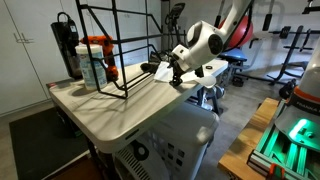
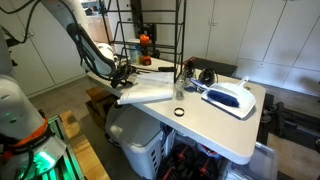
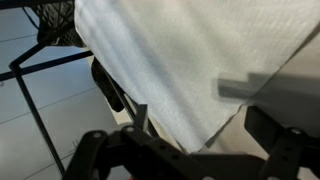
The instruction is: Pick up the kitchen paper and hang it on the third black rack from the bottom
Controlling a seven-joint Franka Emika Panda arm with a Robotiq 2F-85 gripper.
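Note:
The kitchen paper's pointed corner (image 3: 193, 138) already lies between my open gripper's two dark fingers. The gripper eases onward over that corner next and closes there.
The kitchen paper (image 2: 150, 92) is a white textured sheet lying flat on the table's end by the edge. In the wrist view it (image 3: 170, 60) fills the upper middle, with one corner pointing down between my fingers. My gripper (image 3: 200, 122) is open, its two dark fingers on either side of that corner. In both exterior views the gripper (image 1: 170, 68) (image 2: 122, 78) reaches in level at the table's edge. The black wire rack (image 1: 110, 45) (image 2: 150, 30) stands on the table behind the paper. A part of it shows in the wrist view (image 3: 45, 25).
A white and blue object (image 2: 228, 97), a small black ring (image 2: 178, 112) and a glass (image 2: 180, 88) sit on the white table (image 2: 215, 130). Bottles (image 1: 93, 60) stand beside the rack. A white plastic bin (image 1: 175, 140) sits below the table's edge.

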